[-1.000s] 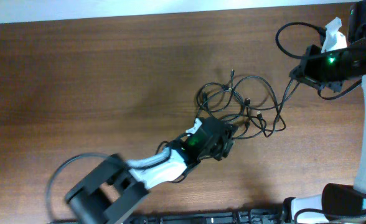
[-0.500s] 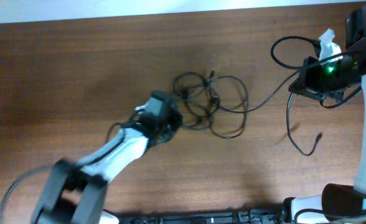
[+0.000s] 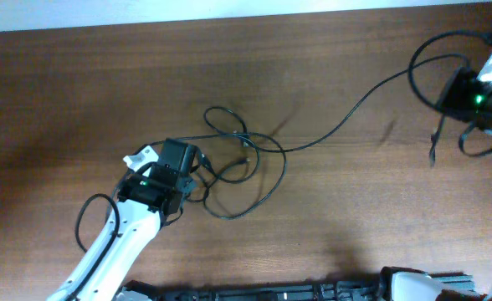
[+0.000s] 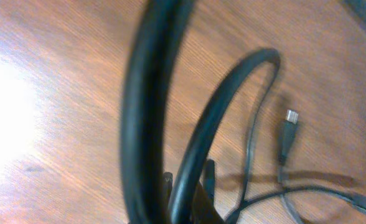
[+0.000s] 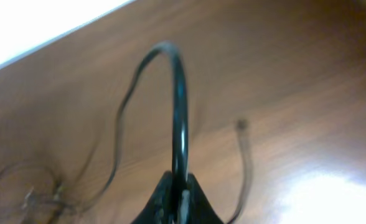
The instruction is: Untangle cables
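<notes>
The right gripper draws farther from the loops next, toward the right in the overhead view, and releases the cable, since bare wood lies below the gripper.
The cables [image 3: 244, 157] lie as loose black loops left of the table's middle. My left gripper [image 3: 196, 165] is at the loops' left edge, shut on a cable. In the left wrist view that cable [image 4: 223, 106] arches up from the fingertips [image 4: 209, 177], and a small plug [image 4: 288, 132] lies on the wood beyond. One cable [image 3: 346, 119] runs out of the loops in a long line to the far right. My right gripper [image 3: 451, 94] is shut on it there. In the right wrist view it [image 5: 180, 106] loops above the gripper [image 5: 180, 196], with a loose end [image 5: 244, 152] hanging.
The brown wooden table [image 3: 79, 92] ends at a white strip along the far edge [image 3: 229, 8]. The left arm [image 3: 120, 234] reaches in from the near left. A thicker black arm wire [image 3: 87, 221] curls beside it.
The left gripper closed on the bundle and dragged it left and toward the near edge. The right gripper pulled away to the right, drawing one cable out long.
</notes>
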Controlling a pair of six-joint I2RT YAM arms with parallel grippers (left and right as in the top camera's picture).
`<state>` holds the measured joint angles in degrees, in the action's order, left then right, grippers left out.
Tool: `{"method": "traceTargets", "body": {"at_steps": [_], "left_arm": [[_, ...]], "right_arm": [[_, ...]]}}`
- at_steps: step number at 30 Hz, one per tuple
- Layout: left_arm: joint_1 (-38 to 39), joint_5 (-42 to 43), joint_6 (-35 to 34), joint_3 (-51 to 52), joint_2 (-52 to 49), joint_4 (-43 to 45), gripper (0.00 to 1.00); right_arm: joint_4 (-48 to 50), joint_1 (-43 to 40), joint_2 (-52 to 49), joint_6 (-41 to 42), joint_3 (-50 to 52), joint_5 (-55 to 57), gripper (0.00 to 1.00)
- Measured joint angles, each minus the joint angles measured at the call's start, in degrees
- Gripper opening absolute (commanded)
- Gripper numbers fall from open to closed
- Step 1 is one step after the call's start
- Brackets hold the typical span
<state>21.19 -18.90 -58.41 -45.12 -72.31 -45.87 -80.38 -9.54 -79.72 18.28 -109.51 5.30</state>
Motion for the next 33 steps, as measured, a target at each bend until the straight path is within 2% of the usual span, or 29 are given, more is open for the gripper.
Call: {"method": "traceTargets", "body": {"at_steps": [3,9,13,16,20,21,22,23,26,27,28,30,31,32,33], "left_arm": [[0.0,-7.2,0.2,0.0,0.0,-5.9,0.00],[0.0,-13.1,0.4,0.1,0.0,-6.6,0.00],[0.0,-13.4,0.4,0.1,0.0,-6.3,0.00],[0.0,-13.5,0.4,0.1,0.1,-6.2,0.01],[0.0,-13.4,0.4,0.1,0.1,-5.6,0.01],[0.0,-13.2,0.4,0.1,0.1,-5.5,0.01],[0.0,-12.6,0.4,0.1,0.1,-5.3,0.02],[0.0,-12.1,0.4,0.1,0.1,-5.3,0.04],[0.0,-10.0,0.3,0.1,0.1,-5.3,0.06],[0.0,-9.4,0.4,0.1,0.1,-5.2,0.07],[0.0,-8.6,0.4,0.1,0.1,-5.1,0.14],[0.0,-7.3,0.5,0.1,0.1,-4.7,0.43],[0.0,-6.7,0.3,0.1,0.1,-4.5,0.68],[0.0,-5.7,0.4,0.1,0.1,-4.2,0.93],[0.0,-4.6,0.3,0.1,0.1,-4.1,0.99]], "right_arm": [[5.2,-4.2,-1.9,6.1,0.0,9.8,0.04],[16.1,-22.9,-2.9,9.8,0.0,12.4,0.04],[18.8,-26.7,-11.8,10.1,0.0,12.5,0.04],[21.0,-26.8,-22.8,5.4,-0.1,4.2,0.04],[23.3,-26.8,-31.3,-1.0,-0.1,-5.9,0.05],[24.0,-26.8,-32.8,-2.3,-0.1,-7.0,0.15],[24.3,-26.8,-35.1,-3.6,-0.1,-7.8,0.44],[24.2,-26.8,-37.9,-4.6,-0.1,-8.3,0.67],[21.8,-26.8,-42.2,-5.4,0.0,-9.0,0.71],[21.6,-26.8,-42.2,-5.4,0.0,-9.5,0.77],[21.3,-26.8,-41.8,-5.4,0.0,-11.3,0.79],[20.6,-26.8,-40.6,-5.4,0.0,-15.5,0.82],[19.5,-26.8,-38.9,-5.4,0.0,-17.1,0.82],[18.1,-26.8,-37.3,-5.4,0.0,-17.9,0.75],[14.7,-26.8,-34.2,-5.5,0.0,-18.7,0.72]]}}
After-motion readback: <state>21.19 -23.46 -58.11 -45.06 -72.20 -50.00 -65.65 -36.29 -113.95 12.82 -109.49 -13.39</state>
